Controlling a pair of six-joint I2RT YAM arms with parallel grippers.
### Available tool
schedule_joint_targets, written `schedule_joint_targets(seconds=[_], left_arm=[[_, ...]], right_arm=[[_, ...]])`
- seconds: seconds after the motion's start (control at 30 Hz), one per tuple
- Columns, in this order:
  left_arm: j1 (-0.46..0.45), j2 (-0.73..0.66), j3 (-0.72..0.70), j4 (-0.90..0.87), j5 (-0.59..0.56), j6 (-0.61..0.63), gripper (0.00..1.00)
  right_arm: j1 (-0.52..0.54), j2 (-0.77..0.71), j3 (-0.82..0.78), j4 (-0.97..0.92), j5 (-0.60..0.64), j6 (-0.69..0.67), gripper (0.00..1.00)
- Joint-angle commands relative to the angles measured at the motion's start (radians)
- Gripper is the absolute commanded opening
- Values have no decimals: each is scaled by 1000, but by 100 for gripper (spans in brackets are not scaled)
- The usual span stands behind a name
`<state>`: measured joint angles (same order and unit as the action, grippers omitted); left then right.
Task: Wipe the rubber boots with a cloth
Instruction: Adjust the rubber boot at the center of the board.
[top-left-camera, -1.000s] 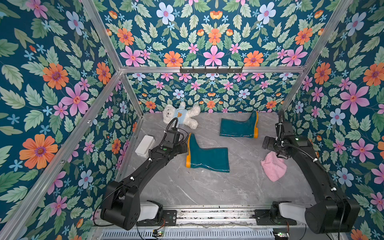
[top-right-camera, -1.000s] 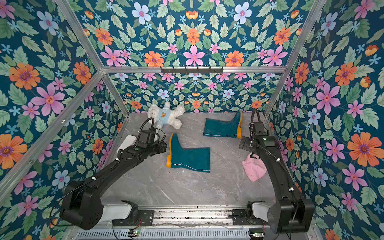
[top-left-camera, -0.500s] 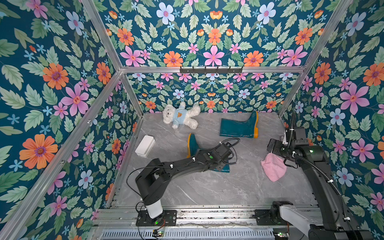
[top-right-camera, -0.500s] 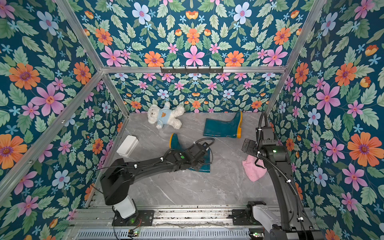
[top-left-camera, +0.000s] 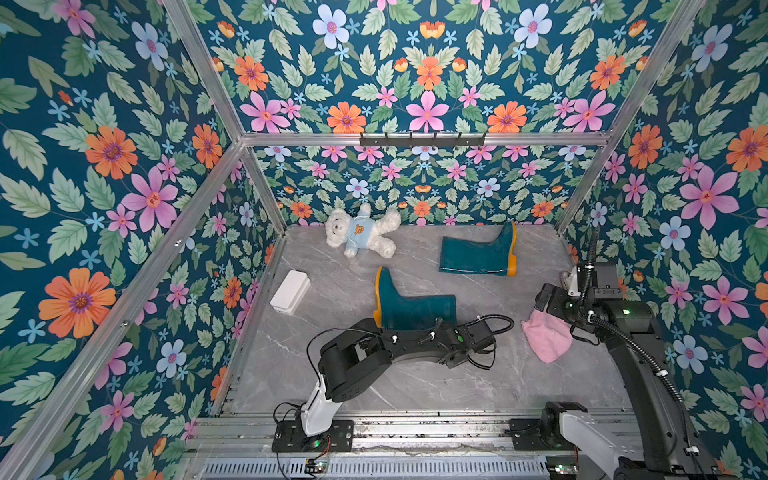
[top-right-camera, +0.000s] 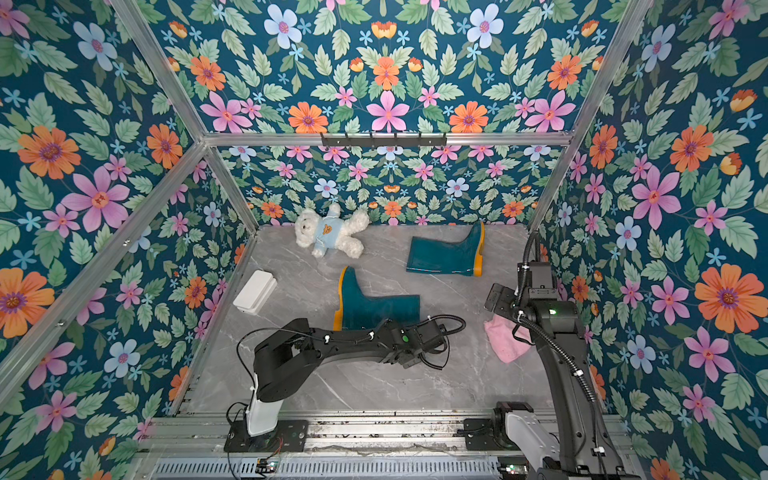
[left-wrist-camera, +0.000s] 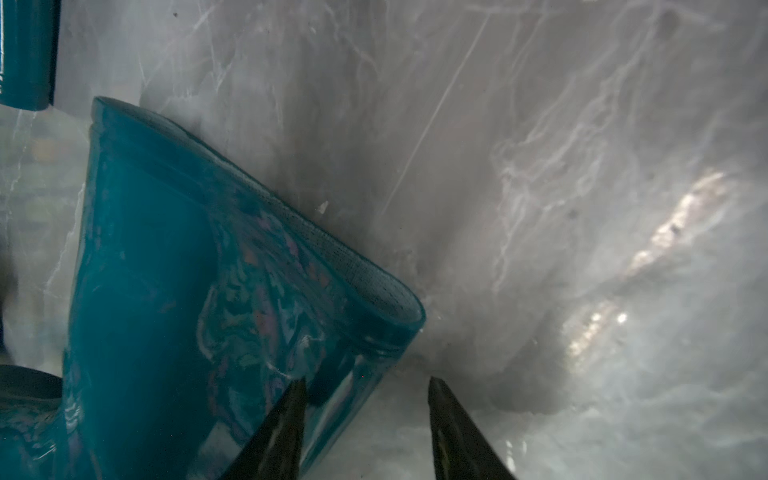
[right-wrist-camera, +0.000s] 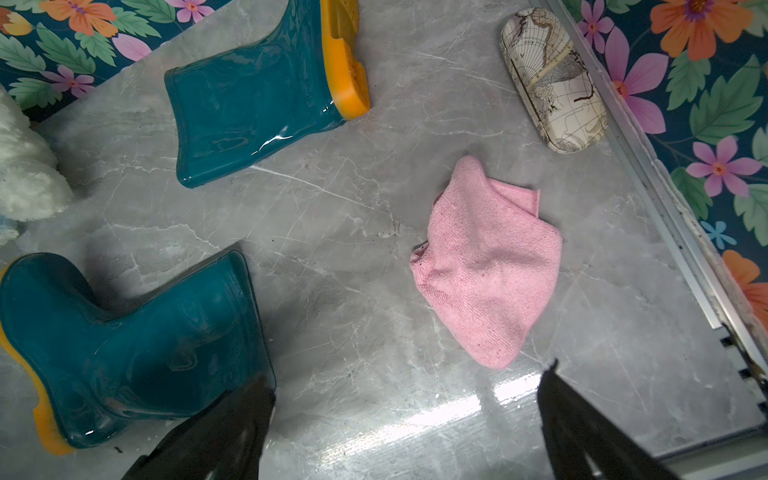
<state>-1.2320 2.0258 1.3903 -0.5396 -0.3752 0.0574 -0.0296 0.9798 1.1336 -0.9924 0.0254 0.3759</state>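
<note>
The near corner of the near boot's rim (left-wrist-camera: 392, 340) lies just below the left gripper, between its open fingers, so the left gripper should move down onto that corner and close.
Two glossy teal rubber boots with orange soles lie on their sides on the grey marble table. The near boot (top-left-camera: 415, 309) (top-right-camera: 378, 309) (right-wrist-camera: 137, 332) is mid-table; the far boot (top-left-camera: 473, 255) (right-wrist-camera: 249, 108) lies near the back wall. My left arm reaches across in front of the near boot. In the left wrist view my left gripper (left-wrist-camera: 365, 380) is open at the shaft's mouth, one fingertip (left-wrist-camera: 297, 399) over the teal rubber (left-wrist-camera: 187, 291), the other over bare table. A crumpled pink cloth (top-left-camera: 544, 336) (top-right-camera: 505, 338) (right-wrist-camera: 486, 266) lies at the right. My right gripper (right-wrist-camera: 407, 376) hangs wide open and empty just beside it.
A white teddy bear (top-left-camera: 361, 232) lies at the back left. A white box (top-left-camera: 289, 291) sits by the left wall, and a map-print glasses case (right-wrist-camera: 552, 79) by the right wall. Floral walls enclose three sides, with a hook rail (top-left-camera: 422, 139) on the back wall.
My left arm swung from the near boot's sole side across to its shaft opening. My right gripper rose a little but stayed by the pink cloth. Boots and cloth have not moved.
</note>
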Motion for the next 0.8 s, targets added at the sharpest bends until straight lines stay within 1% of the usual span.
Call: schedule_joint_targets(seconds=[0.0,0.13,0.23,0.27,0.3,0.33,0.37,0.5,0.6,0.77], left_arm=[[-2,18,4,-9,-32,28,50],[0,58,-6,15,-75,43,49],[2,77,-17,51,-90,52,46],[3,82,-18,59,-94,55,42],[6,83,-18,63,-98,57,29],[9,83,-17,64,-114,54,10],[14,76,-20,61,-134,50,0],[41,-32,-87,80,-199,25,0],[73,-166,-164,93,-275,-19,0],[144,-433,-310,125,-399,-115,0]], right_arm=[[-3,-9,-6,16,-13,12,99],[-4,-16,-16,25,-20,15,99],[-4,-18,-24,29,-19,14,99],[-4,-20,-27,32,-18,15,99],[-4,-20,-29,33,-18,15,99],[-4,-20,-31,35,-20,15,99],[-4,-21,-33,37,-22,17,99],[-4,-16,-36,51,-31,26,99],[-3,-8,-41,66,-43,33,99],[-4,5,-50,87,-62,43,99]])
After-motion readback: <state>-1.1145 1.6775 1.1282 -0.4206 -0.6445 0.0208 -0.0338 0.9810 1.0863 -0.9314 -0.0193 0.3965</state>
